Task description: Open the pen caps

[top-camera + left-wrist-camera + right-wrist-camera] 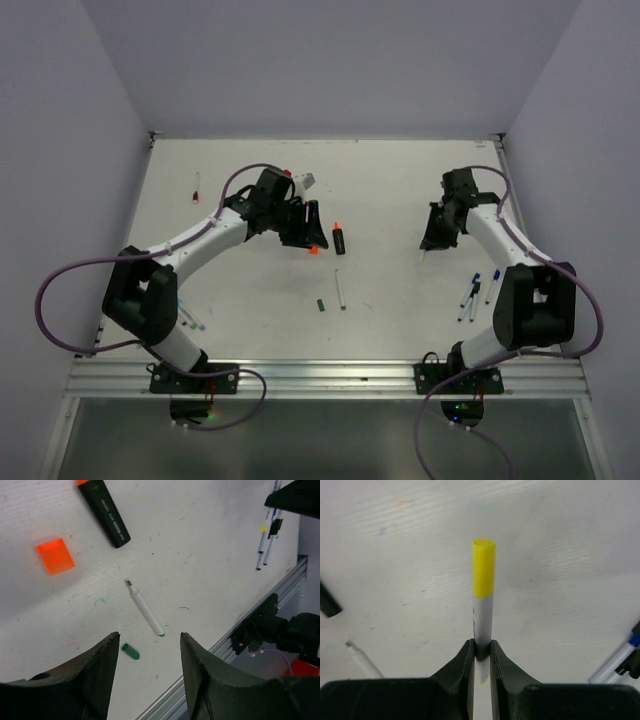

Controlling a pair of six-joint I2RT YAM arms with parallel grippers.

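Note:
My left gripper will go toward my right gripper and onto the pen's held yellow cap, since it lies to my left gripper's right in the top view.
My right gripper [481,650] is shut on a slim white pen [482,622]. Its yellow cap [483,567] is on and points away from the fingers, above the table. In the top view the right gripper [430,243] hovers right of centre. My left gripper [149,640] is open and empty, above the table near an uncapped white pen [145,608] and a loose green cap [130,651]. A loose orange cap [55,556] lies beside the black marker [105,511]. In the top view the left gripper [305,228] is just left of the marker [339,240].
Several capped white pens [478,292] lie at the right near my right arm's base; they also show in the left wrist view [265,545]. A red-capped pen [197,186] lies at the far left. The metal front rail [320,375] borders the table.

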